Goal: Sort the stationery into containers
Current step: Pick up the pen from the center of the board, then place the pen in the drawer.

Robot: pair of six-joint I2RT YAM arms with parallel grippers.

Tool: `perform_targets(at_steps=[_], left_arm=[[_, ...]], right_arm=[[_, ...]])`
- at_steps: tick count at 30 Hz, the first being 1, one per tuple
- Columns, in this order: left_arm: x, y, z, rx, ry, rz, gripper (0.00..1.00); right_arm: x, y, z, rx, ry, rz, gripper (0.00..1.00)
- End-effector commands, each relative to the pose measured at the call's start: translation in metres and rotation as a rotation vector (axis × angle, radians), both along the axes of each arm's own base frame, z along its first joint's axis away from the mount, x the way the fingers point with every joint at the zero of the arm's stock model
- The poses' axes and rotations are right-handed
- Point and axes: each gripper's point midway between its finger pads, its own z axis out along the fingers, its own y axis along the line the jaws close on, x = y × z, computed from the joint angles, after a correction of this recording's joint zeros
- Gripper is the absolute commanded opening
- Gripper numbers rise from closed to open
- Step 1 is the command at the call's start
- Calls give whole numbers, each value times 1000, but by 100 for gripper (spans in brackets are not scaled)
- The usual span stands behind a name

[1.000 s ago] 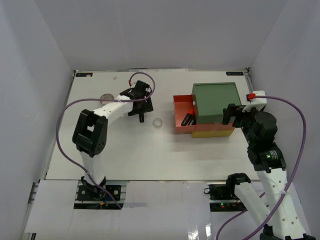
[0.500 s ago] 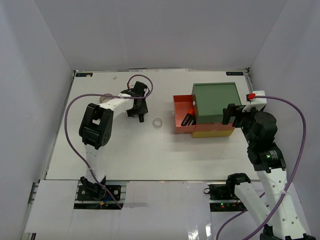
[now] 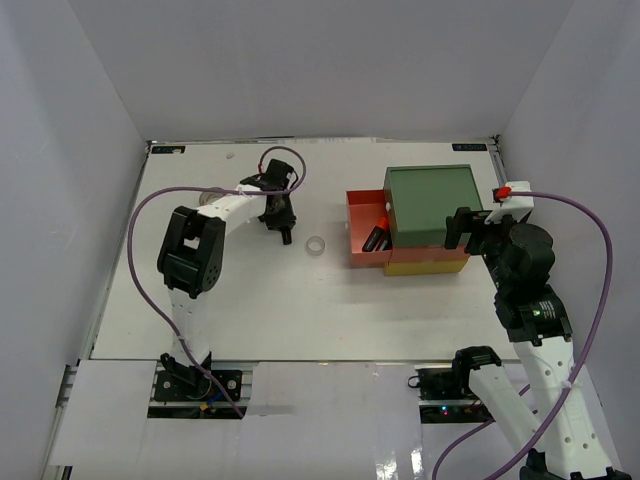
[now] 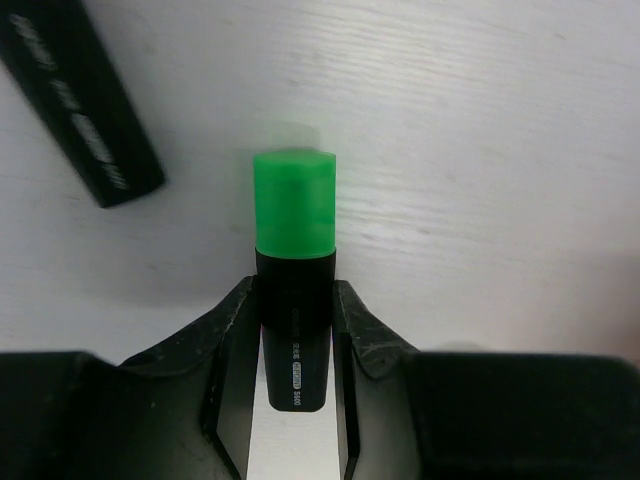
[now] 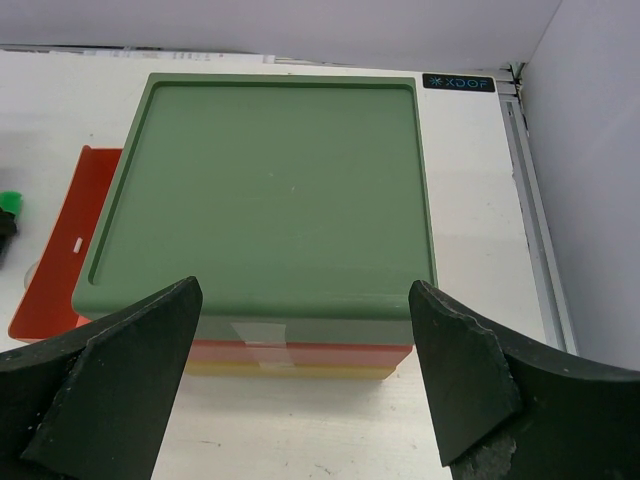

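I should next lift the highlighter with my left gripper, carry it over the drawer's free bottom and let it go there, because that is to the gripper's right in the top view.
A black highlighter with a green cap (image 4: 293,200) lies on the white table, its body between my left gripper's (image 4: 292,310) jaws, which press it on both sides. From above, that gripper (image 3: 282,222) is left of centre at the back. Another black marker (image 4: 80,100) lies just beyond it to the left. A white tape roll (image 3: 316,245) sits to its right. The containers (image 3: 430,205) are a stack with a dark green top (image 5: 270,190), an orange-red drawer (image 3: 362,250) pulled out left with highlighters (image 3: 378,238) inside, and a yellow bottom (image 3: 428,267). My right gripper (image 5: 305,370) hangs open at the stack's right side.
White walls close in the table on the left, back and right. The table's right edge rail (image 5: 530,200) runs close beside the stack. The left arm's purple cable (image 3: 140,230) loops over the left part of the table.
The left gripper's jaws have closed from wide open onto the green-capped highlighter, and its wrist has shifted slightly left and down. The right arm has not moved.
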Motion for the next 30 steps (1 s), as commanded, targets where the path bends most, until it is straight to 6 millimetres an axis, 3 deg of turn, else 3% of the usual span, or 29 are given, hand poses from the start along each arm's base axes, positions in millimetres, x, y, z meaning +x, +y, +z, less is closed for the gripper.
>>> perform_targets(at_steps=[1,2,6,10,15,20,26,30], left_arm=[[3,-49,74,-264,-102,-85,15],[0,-58,97,-323,-135,-88,15],[-16,-97,154,-489,-205,-146,18],[-33,-134,192,-584,-253,-213,21],[-49,-172,196,-639,-223,-263,23],[-54,-194,196,-651,-216,-298,38],[-58,-199,198,-652,-217,-313,61],[-62,-197,203,-651,-228,-325,70]], right_arm=[[2,-1,8,-7,-45,-7,90],[1,-1,8,-6,-47,-6,90],[1,-1,10,-5,-51,-6,90],[1,0,9,-5,-50,-1,90],[-1,-2,11,-3,-56,-6,90],[-1,-1,8,-5,-51,-4,90],[-3,-3,9,-6,-58,-15,90],[-2,-2,7,-6,-50,-7,90]])
